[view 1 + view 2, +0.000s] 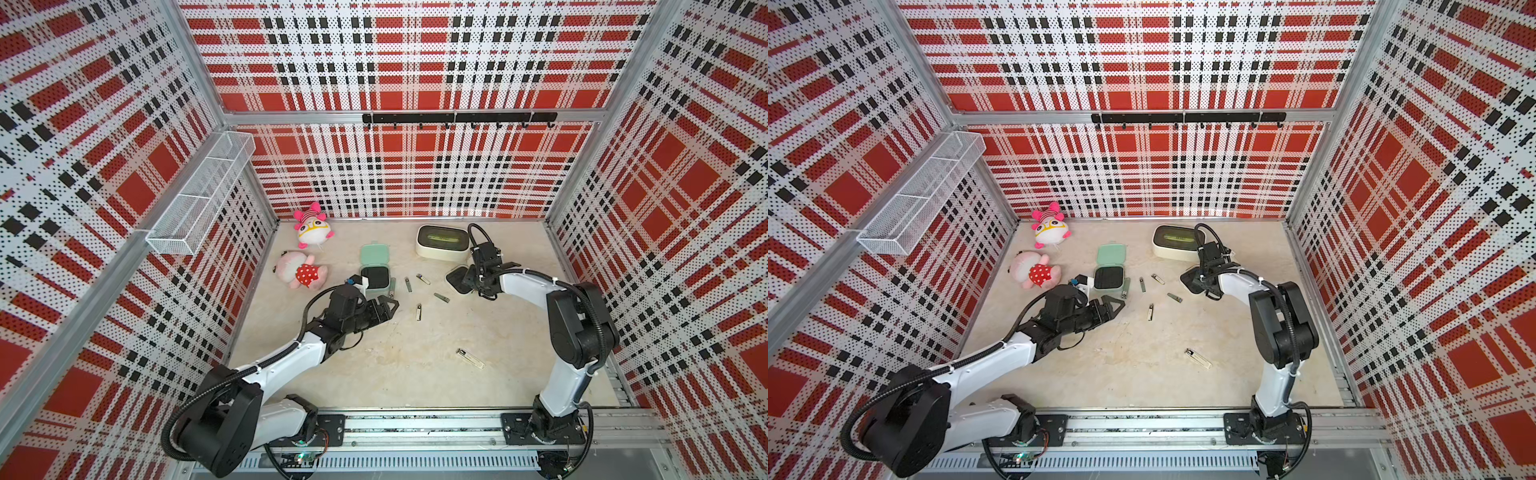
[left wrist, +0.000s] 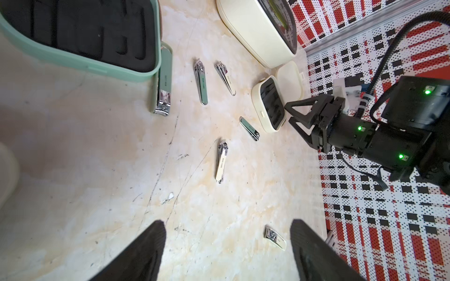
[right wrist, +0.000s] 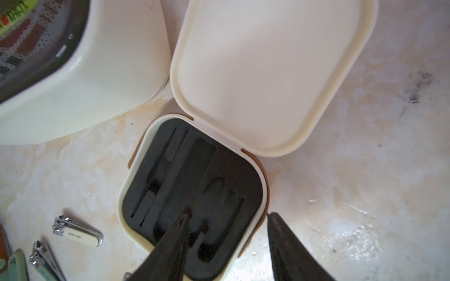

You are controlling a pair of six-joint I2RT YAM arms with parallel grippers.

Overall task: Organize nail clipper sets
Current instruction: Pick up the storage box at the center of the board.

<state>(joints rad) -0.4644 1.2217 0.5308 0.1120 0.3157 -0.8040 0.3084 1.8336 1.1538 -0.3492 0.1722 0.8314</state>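
Observation:
The open fingers of my right gripper are already on both sides of the cream base's rim point(image 3: 247, 238), so next I will lower the gripper onto that rim on the side away from the scattered clippers and close.
The mint green case point(image 1: 374, 254) lies open with its black insert up, also in the left wrist view point(image 2: 80, 60). A large mint-handled clipper point(image 2: 163, 82) rests against its side. Several small silver clippers point(image 1: 419, 311) are scattered on the table, and one more point(image 1: 469, 358) lies nearer the front. The cream case point(image 3: 267, 73) lies open beside the big cream box. My right gripper point(image 3: 228, 215) is open over it, one finger above the black insert point(image 3: 190, 175) and one outside the wall, holding nothing. My left gripper point(image 1: 392, 309) hangs open and empty just in front of the mint case.
A larger cream box with a dark window point(image 1: 442, 241) stands at the back, touching the cream case's lid. Two pink plush toys point(image 1: 311, 228) point(image 1: 301, 272) lie at the back left. A wire basket point(image 1: 199, 195) hangs on the left wall, a hook rail point(image 1: 457, 118) on the back wall.

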